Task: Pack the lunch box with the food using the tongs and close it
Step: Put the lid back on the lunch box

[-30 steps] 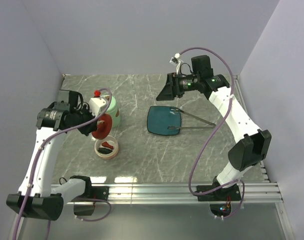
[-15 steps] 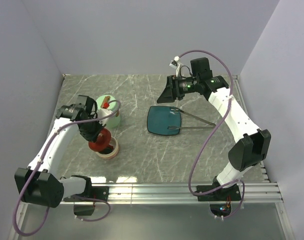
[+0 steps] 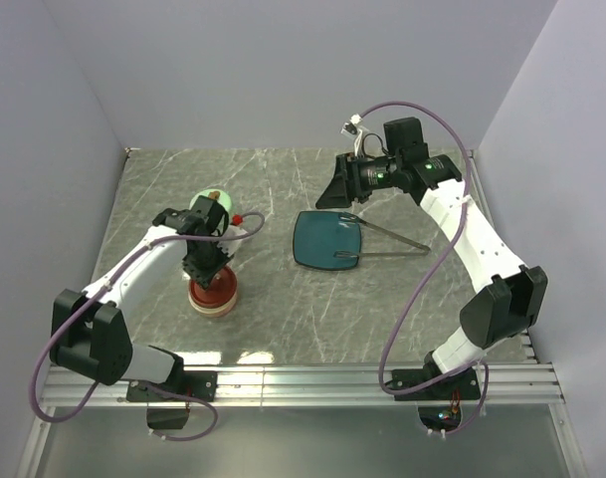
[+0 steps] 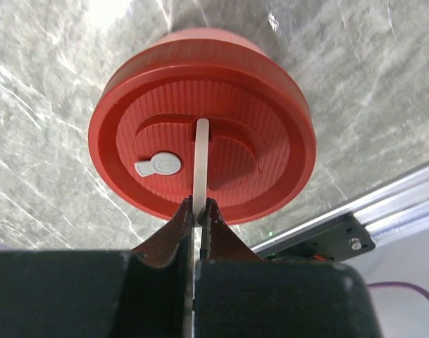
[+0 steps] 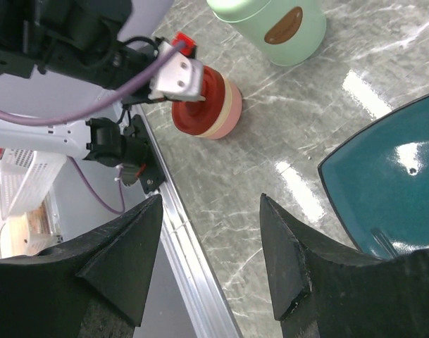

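Observation:
My left gripper slides outward with the lidded bowl toward the mint-green pot next and releases the handle of the dark-red lid, as that pot stands outward of the gripper.
The lunch box stands at the left, covered by its lid. The mint-green pot [image 3: 212, 207] [image 5: 270, 28] has its lid on. The shallow cream bowl [image 3: 212, 301] [image 5: 228, 105] is covered by the dark-red lid [image 4: 200, 134] [image 5: 200, 98]. My left gripper [image 3: 205, 263] [image 4: 198, 208] points straight down over the bowl, shut on the thin white handle strip [image 4: 201, 155] of that lid. The food is hidden. The tongs [image 3: 387, 239] lie right of the teal plate, tips on its edge. My right gripper [image 3: 334, 184] [image 5: 210, 198] hangs open and empty above the plate's far side.
The dark teal square plate [image 3: 327, 239] [image 5: 390, 176] sits mid-table with nothing on it but the tong tips. An aluminium rail [image 3: 362, 378] runs along the near table edge. Walls close in the left, back and right sides.
My left arm swung the dark-red lid from beside the pot down onto the cream bowl, covering the food. The right arm has hardly moved.

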Controlling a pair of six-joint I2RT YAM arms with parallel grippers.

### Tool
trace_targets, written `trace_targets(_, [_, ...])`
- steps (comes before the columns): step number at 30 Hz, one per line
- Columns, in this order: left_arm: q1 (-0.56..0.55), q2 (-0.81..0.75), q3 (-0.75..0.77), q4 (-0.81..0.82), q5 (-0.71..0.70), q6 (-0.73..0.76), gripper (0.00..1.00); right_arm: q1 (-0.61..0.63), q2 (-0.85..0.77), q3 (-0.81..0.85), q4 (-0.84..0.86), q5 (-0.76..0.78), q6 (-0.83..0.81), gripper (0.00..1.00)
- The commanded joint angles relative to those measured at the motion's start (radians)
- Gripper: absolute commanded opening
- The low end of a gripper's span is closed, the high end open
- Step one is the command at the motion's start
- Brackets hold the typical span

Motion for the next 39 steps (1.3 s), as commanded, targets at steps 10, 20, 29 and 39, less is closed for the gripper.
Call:
trace_targets(10, [-0.047,0.037,-0.003,-0.015,-0.036,-0.066,0.00,-0.019,-0.061,-0.022,-0.023,0.017,-0.039,0.64])
trace_targets(20, [-0.045,0.011,0.009,-0.068,-0.087,-0.067,0.00,-0.024,-0.049,-0.013,-0.048,0.020,-0.048,0.62])
trace_targets(29, [-0.043,0.040,0.034,-0.065,-0.093,-0.066,0.00,-0.022,-0.049,-0.019,-0.043,0.020,-0.042,0.62])
trace_targets(39, [-0.043,0.083,0.074,-0.047,-0.072,-0.077,0.00,-0.024,-0.047,-0.019,-0.054,0.020,-0.048,0.61])
